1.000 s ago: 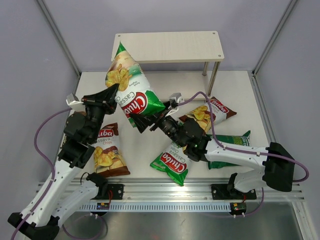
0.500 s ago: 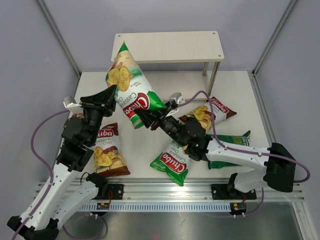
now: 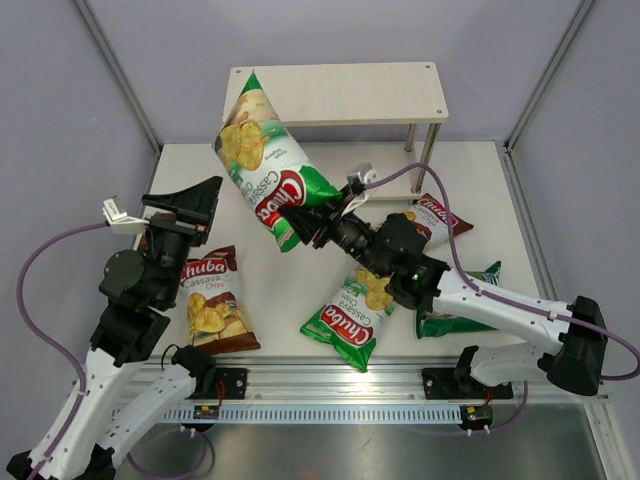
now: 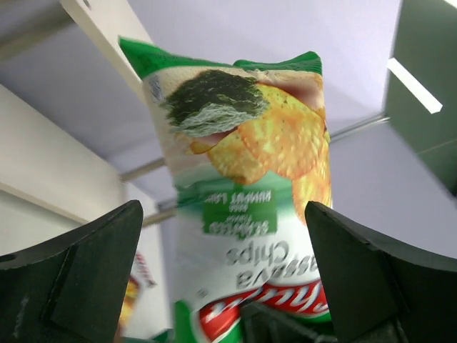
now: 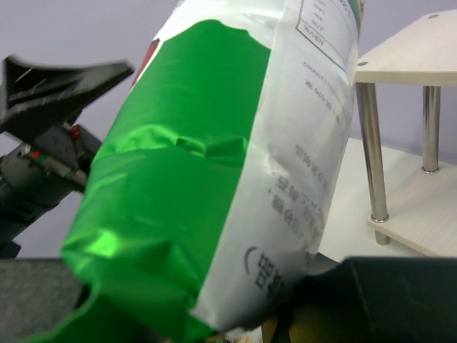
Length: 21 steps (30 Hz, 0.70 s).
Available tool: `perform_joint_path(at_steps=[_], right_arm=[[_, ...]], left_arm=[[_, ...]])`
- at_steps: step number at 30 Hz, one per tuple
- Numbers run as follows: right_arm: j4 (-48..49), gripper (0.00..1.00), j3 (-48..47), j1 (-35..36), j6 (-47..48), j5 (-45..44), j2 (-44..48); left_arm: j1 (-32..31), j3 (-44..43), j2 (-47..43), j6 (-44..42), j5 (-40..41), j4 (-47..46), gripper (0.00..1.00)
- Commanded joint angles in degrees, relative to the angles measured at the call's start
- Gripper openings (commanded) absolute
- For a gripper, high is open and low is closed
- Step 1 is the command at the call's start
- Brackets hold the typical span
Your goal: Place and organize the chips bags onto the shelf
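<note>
I will swing my right gripper outward and to the right in the top view next, and let go of the bag on that end of the shelf's upper level, which is bare.
A bright green Chuba chips bag (image 3: 262, 160) hangs tilted in the air just in front of the shelf (image 3: 335, 92). My right gripper (image 3: 318, 228) is shut on its bottom edge. In the right wrist view the bag (image 5: 207, 179) fills the frame, its seam pinched in the jaws (image 5: 300, 314). My left gripper (image 3: 193, 205) stands open to the left of the bag, apart from it. The left wrist view shows the bag (image 4: 243, 143) between and beyond the wide-spread fingers (image 4: 78, 279), untouched. The shelf is a pale two-tier rack on silver legs (image 5: 371, 157).
On the table lie a brown-and-white Chuba bag (image 3: 210, 300) by the left arm, a second bright green Chuba bag (image 3: 348, 322) in the middle, another brown-and-white bag (image 3: 432, 215) and a dark green bag (image 3: 462, 285) under the right arm. Grey walls close in the sides.
My left gripper let go of the green bag, opened wide and drew back to the left. My right gripper closed on the bag's bottom and carried it slightly up toward the shelf.
</note>
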State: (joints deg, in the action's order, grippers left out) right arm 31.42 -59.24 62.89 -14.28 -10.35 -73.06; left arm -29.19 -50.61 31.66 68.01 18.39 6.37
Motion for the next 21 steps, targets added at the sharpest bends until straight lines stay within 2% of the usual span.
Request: perform_joint_path(at_steps=[1, 2, 5, 7, 11, 15, 18, 21], right_arm=[[-6.89, 0.23, -6.67, -6.45, -8.81, 3.65, 3.18], [-8.03, 0.22, -7.20, -9.86, -13.01, 5.32, 3.53], [-11.72, 0.22, -9.92, -14.80, -17.69, 7.01, 3.71], [-14.27, 0.25, -12.12, -17.27, -19.54, 6.84, 3.71], [-16.38, 0.24, -13.44, -25.08, -28.50, 4.99, 3.71], [-15.51, 0.24, -15.63, -38.59, -39.83, 12.26, 1.35], [-14.02, 0.23, -17.83, -42.58, -46.79, 15.71, -2.26], [-13.93, 0.24, -19.59, -45.40, -50.48, 14.66, -4.98]], left_arm=[[-0.17, -5.63, -0.11, -15.58, 5.85, 6.79, 0.99], [-0.17, -6.42, -0.11, -17.54, 6.21, 7.86, 0.99], [-0.17, -7.31, -0.19, -23.17, 7.10, 12.52, 0.99], [-0.17, -7.49, -0.46, -26.76, 6.92, 15.59, 0.99], [-0.17, -8.89, 0.33, -32.22, 5.34, 21.48, 0.99], [-0.17, -11.43, 1.91, -36.80, 1.92, 28.50, 0.99], [-0.17, -11.79, 2.44, -39.44, -0.10, 31.67, 0.99], [-0.17, -11.88, 1.92, -42.16, -0.81, 34.57, 0.99]])
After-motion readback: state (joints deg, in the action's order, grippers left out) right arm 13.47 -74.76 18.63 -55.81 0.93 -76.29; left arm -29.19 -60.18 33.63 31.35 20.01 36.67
